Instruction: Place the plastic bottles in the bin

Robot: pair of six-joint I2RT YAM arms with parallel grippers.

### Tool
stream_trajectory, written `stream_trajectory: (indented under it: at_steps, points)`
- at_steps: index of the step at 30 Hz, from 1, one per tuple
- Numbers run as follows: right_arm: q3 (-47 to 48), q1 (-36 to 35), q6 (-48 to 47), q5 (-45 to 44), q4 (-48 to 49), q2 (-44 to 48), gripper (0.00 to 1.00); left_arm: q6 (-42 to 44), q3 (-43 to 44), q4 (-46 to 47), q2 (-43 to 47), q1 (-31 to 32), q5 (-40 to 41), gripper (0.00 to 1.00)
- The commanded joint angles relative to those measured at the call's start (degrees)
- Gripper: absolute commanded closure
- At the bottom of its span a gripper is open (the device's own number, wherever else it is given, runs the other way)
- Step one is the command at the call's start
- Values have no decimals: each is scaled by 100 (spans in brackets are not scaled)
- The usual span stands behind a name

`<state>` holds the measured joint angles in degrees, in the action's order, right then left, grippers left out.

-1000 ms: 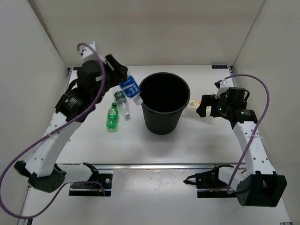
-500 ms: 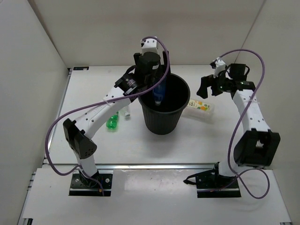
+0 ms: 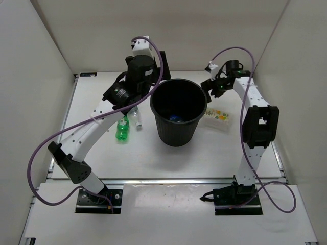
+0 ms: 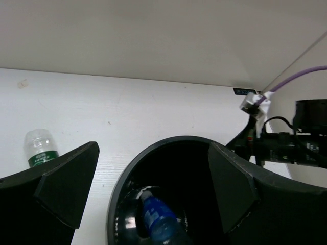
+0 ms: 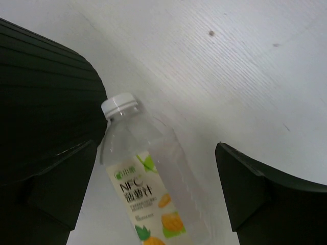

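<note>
I need to move my right gripper down toward the bin's ribbed side next and close it on the yellow-orange-label bottle's white cap point(image 5: 119, 105). That end of the bottle is narrower than its body.
The black bin point(image 3: 159, 120) stands mid-table, and the blue-label bottle point(image 3: 176, 119) lies at its bottom; the left wrist view shows that bottle point(image 4: 156, 219) inside the rim point(image 4: 122, 173). My left gripper point(image 3: 156, 76) hangs open over the bin's far-left edge point(image 4: 152, 148), holding nothing. A green soda bottle point(image 3: 121, 127) and a clear green-label bottle point(image 3: 134, 116) lie left of the bin. The yellow-orange-label bottle point(image 3: 217, 115) lies to its right. My right gripper point(image 3: 208, 86) is open above it, its jaws on either side of the bottle point(image 5: 148, 189) without touching.
White walls enclose the table on three sides. The bin's ribbed wall point(image 5: 41, 92) sits just left of the right gripper. The right arm point(image 4: 286, 145) and its purple cable reach in to the right of the bin.
My left arm swung right over the bin, opened and dropped the blue-label bottle inside. My right arm lowered and moved back, above the yellow-orange-label bottle.
</note>
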<state>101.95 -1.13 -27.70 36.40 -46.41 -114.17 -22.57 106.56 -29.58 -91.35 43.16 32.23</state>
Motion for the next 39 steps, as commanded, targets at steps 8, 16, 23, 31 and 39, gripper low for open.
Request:
stream_trajectory:
  at_steps: [8, 16, 23, 31, 39]
  points:
    - [563, -617, -86, -282, -193, -844, 1, -345, -681, -249, 610, -404, -191, 1]
    - [633, -1003, -551, -1037, 89, -1151, 1, -424, -742, -521, 574, -492, -252, 1]
    - [1116, -1215, -728, -1084, -474, -1766, 1, -538, -988, -583, 751, -685, -261, 2]
    - [556, -1338, -798, -1251, -290, -1249, 1, -608, -1217, -496, 812, -826, -419, 1]
    - [-113, -1241, -702, -1029, -168, -818, 2, -652, -1392, -460, 900, -923, -445, 1]
